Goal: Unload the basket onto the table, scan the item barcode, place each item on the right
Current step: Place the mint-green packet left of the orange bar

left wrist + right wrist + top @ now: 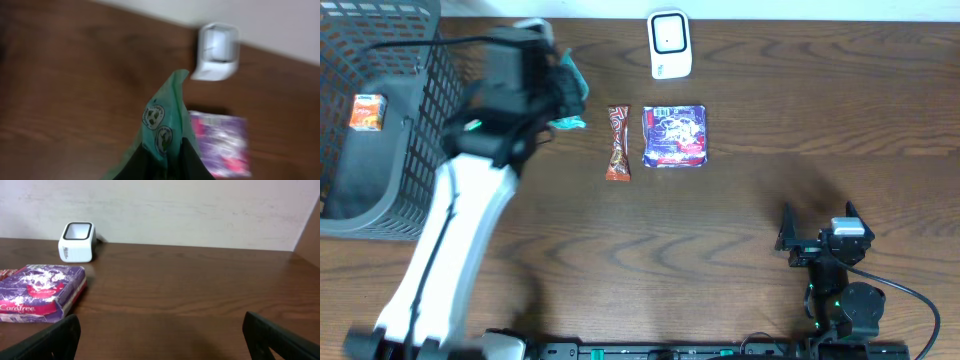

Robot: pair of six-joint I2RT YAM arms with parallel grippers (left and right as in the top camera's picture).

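The open spot on the bare tabletop beside the brown snack bar is below my left gripper. My left gripper will move down toward it next and release the teal-green packet.
My left gripper (563,98) is shut on a teal-green packet (572,88) and holds it above the table's back left, just right of the basket. In the left wrist view the packet (165,115) sticks up from between the dark fingers (192,162), and round printed marks show on its face. The white barcode scanner (670,45) stands at the back centre, to the right of the packet and apart from it (216,52). My right gripper (818,222) rests open near the front right, with only bare table between its fingers (50,340).
A purple pack (675,136) and a brown snack bar (618,142) lie side by side in front of the scanner. A grey mesh basket (380,160) at the far left holds a small orange box (367,111). The scanner (77,241) and purple pack (40,292) also show from the right wrist.
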